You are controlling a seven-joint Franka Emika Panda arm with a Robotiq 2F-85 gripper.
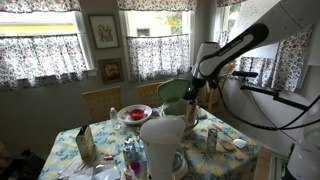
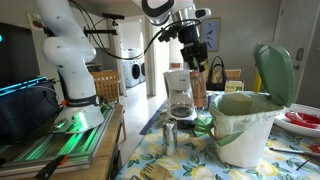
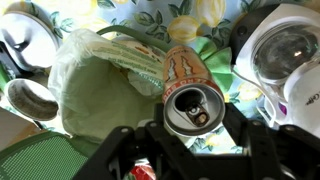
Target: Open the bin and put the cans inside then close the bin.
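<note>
The can still hangs beside the open bin's [image 2: 243, 128] rim. My gripper will next carry it over the lined inside, then open.
The pale green bin [image 2: 243, 128] stands on the table with its domed lid [image 2: 275, 72] swung up and open; it also shows in an exterior view [image 1: 176, 103]. In the wrist view the bin's lined inside [image 3: 100, 95] lies below and to the left. My gripper [image 3: 195, 128] is shut on a can [image 3: 192, 100] with a silver top and a tan side. It holds the can high above the table, beside the bin's rim [image 2: 196, 52]. Another silvery can [image 2: 170, 136] stands on the table left of the bin.
A coffee maker with a glass pot [image 2: 180, 97] stands behind the loose can, and the pot shows at the right of the wrist view [image 3: 288, 52]. A white jug [image 1: 164, 145] and a red-filled bowl [image 1: 133, 114] are on the flowered tablecloth. A chair [image 1: 101, 102] stands behind the table.
</note>
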